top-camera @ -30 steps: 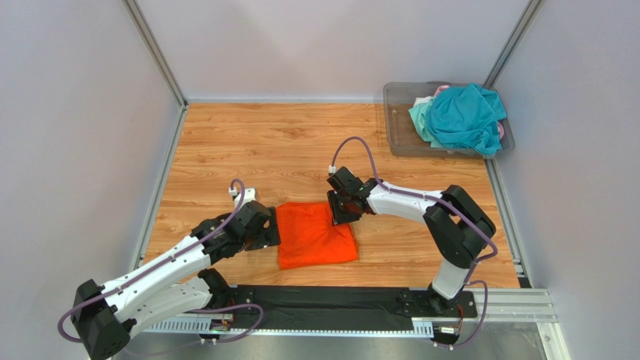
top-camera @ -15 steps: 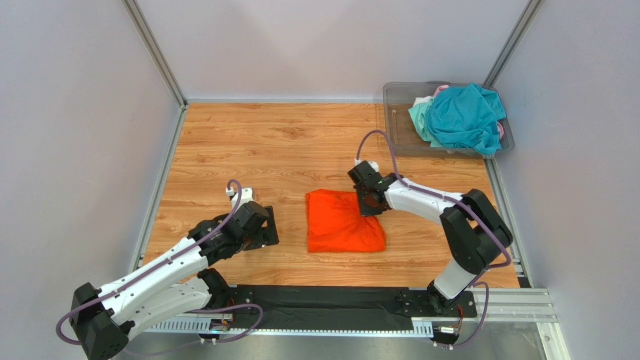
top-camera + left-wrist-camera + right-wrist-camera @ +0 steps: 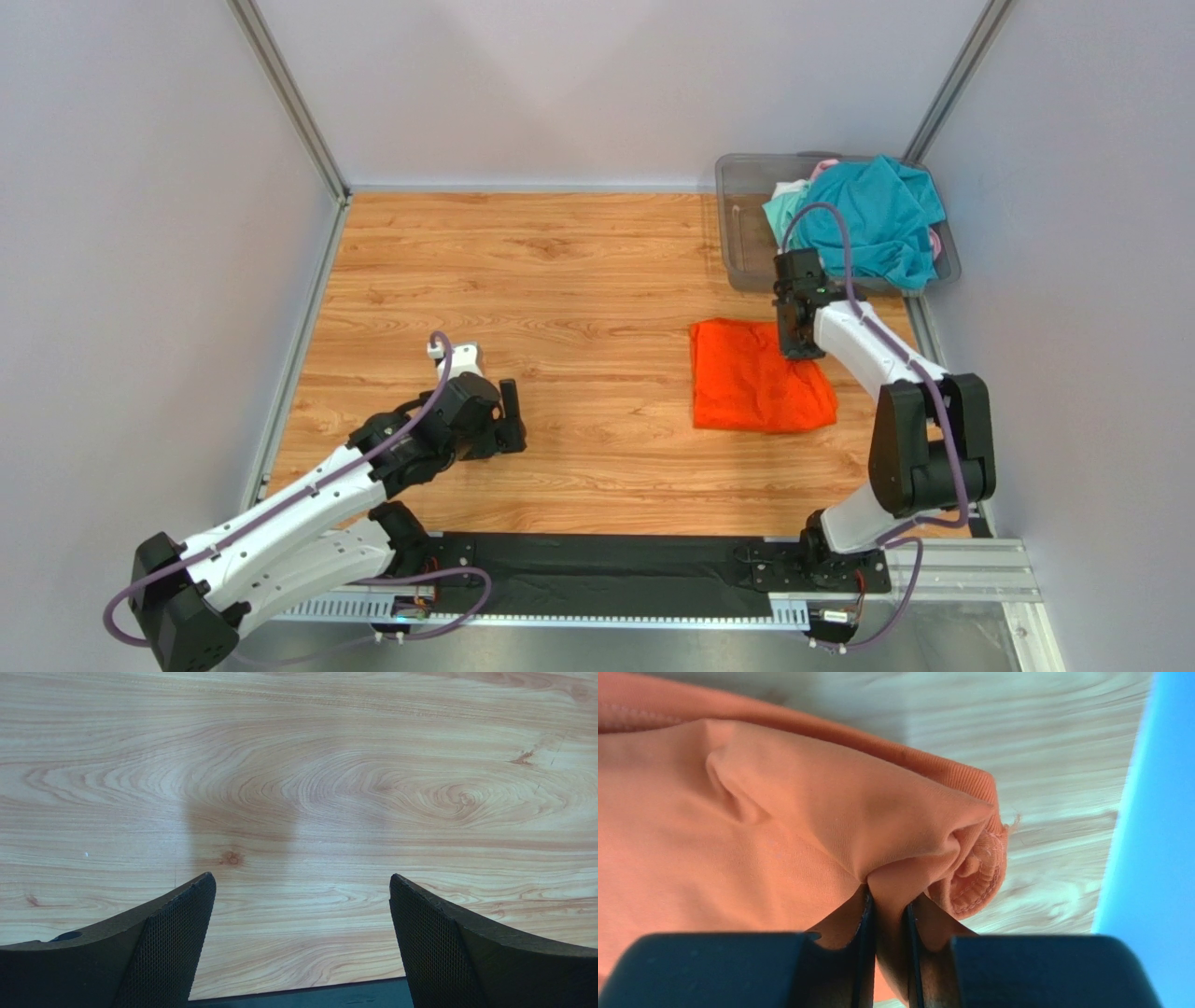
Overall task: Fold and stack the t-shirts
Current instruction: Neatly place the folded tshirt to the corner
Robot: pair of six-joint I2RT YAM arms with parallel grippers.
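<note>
My right gripper slides outward and toward the wall beside the bin next. It drags the orange t-shirt to the bin's near edge [image 3: 853,294] [image 3: 1129,805], as bare wood separates them.
The folded orange t-shirt [image 3: 758,377] lies on the wooden table at the right, just in front of the bin. My right gripper [image 3: 795,340] is shut on a pinched fold at the shirt's far right corner; the right wrist view shows the orange fabric [image 3: 773,833] clamped between the jaws. My left gripper [image 3: 508,415] is open and empty over bare wood at the left centre, its fingers [image 3: 168,945] wide apart. A teal t-shirt [image 3: 867,217] lies piled in the bin, with a pale mint one [image 3: 786,217] and a bit of pink [image 3: 824,167] under it.
The clear grey plastic bin [image 3: 741,224] stands at the table's far right corner. Grey walls enclose the table on three sides. A black strip [image 3: 617,560] and the arm bases run along the near edge.
My right gripper has dragged the orange shirt from the table's middle to the right, close to the bin. My left gripper stayed at the left, open.
</note>
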